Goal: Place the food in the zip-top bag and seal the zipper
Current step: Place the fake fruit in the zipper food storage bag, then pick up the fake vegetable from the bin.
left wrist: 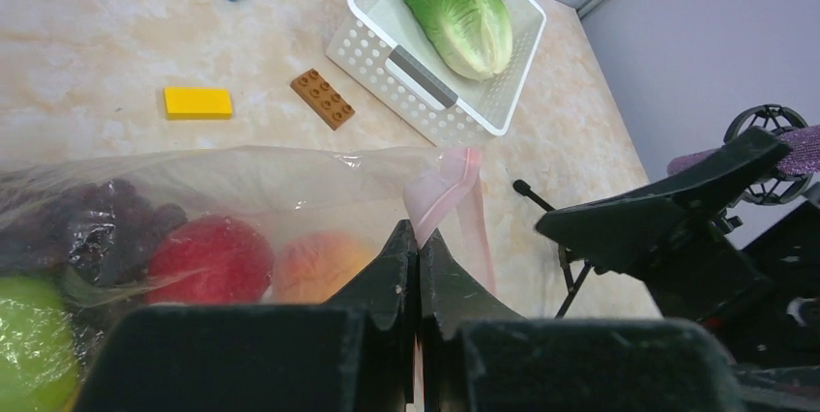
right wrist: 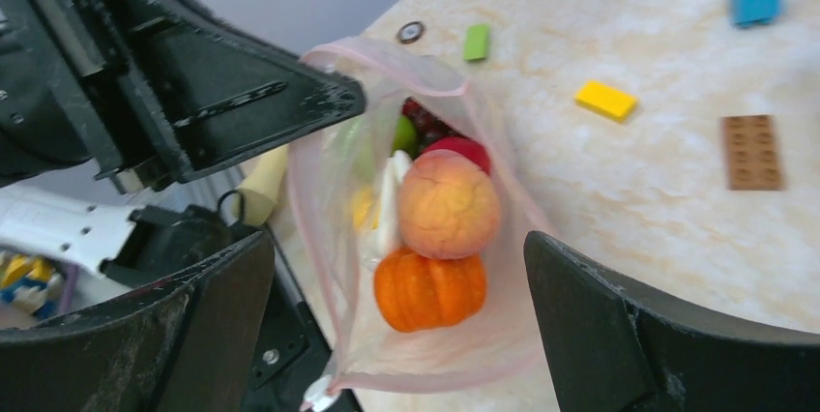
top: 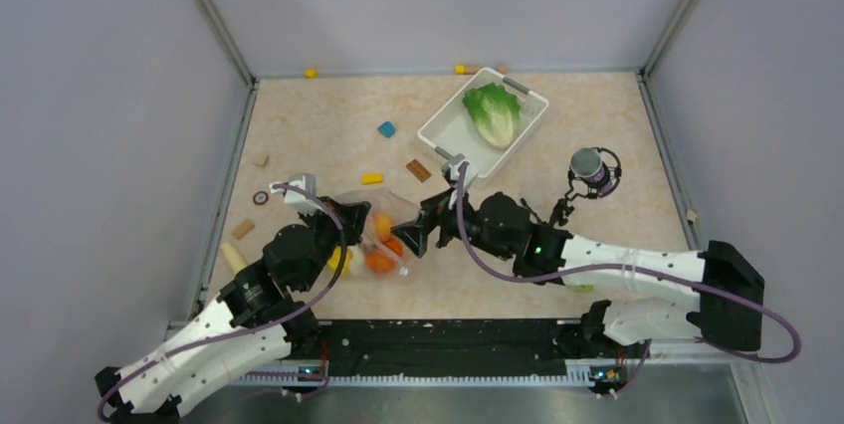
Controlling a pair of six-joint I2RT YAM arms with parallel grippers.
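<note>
The lettuce is in the basket and isn't in the bag yet, so the right gripper should next move outward over the basket's rim and close on the lettuce's leafy far end (top: 482,97).
The clear zip-top bag (top: 390,207) lies between my arms with its mouth open. In the right wrist view it holds a small orange (right wrist: 430,288) pumpkin, a peach-coloured fruit (right wrist: 448,204), a red apple (right wrist: 456,149), a green lime (right wrist: 406,134) and a yellow lemon (right wrist: 364,207). Dark grapes (left wrist: 106,214) show through the bag. My left gripper (left wrist: 419,230) is shut on the pinkish zipper (left wrist: 454,175) at the mouth's edge. My right gripper (right wrist: 398,272) is open, its jaws standing either side of the mouth. The green lettuce (top: 495,111) lies in the white basket (top: 438,135).
Loose blocks lie behind the bag: blue (top: 386,128), yellow (top: 371,178) and brown (top: 418,170). Wooden pieces (top: 243,229) sit at the left. A grey and purple cylinder on a black stand (top: 589,167) is at the right, near the right arm.
</note>
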